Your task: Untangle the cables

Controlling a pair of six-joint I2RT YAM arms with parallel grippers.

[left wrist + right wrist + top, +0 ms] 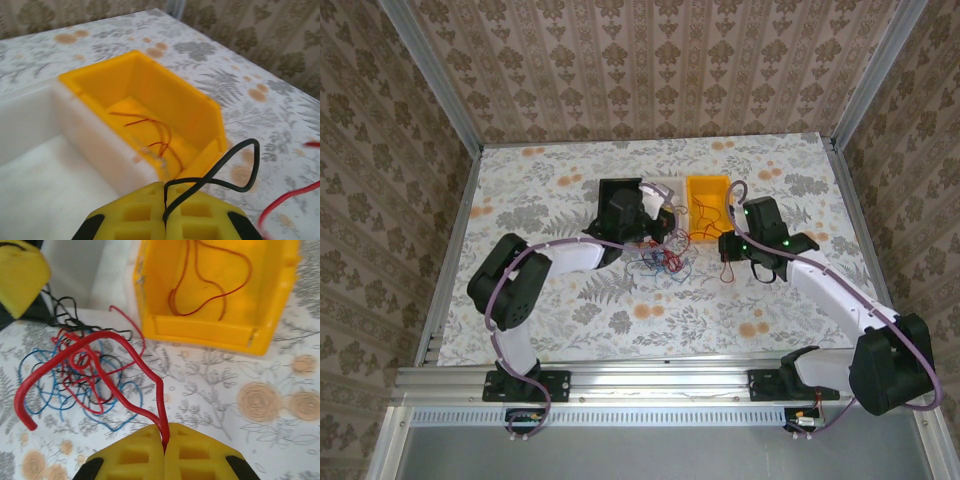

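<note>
The robot's right gripper will next move outward and down over the yellow bin (711, 207) (214, 281) and release the red cable, because that bin holds red wire and lies outward of the gripper.
A loose tangle of red, blue and dark cables (660, 262) lies on the floral table in front of the bins; in the right wrist view the tangle (85, 375) is at the left. My right gripper (164, 442) is shut on a thick red cable (100, 337) that hangs free, clear of the tangle. My left gripper (166, 192) is shut on a dark cable (240, 165), which loops out to the right above the table. In the top view the left gripper (663, 222) hovers by the white bin and the right gripper (730, 248) is right of the tangle.
A yellow bin (708, 200) holds a thin red wire (215, 290). A white bin (45, 165) stands against its left side. The left gripper's yellow finger (20, 275) is just beyond the tangle. Aluminium rails frame the table.
</note>
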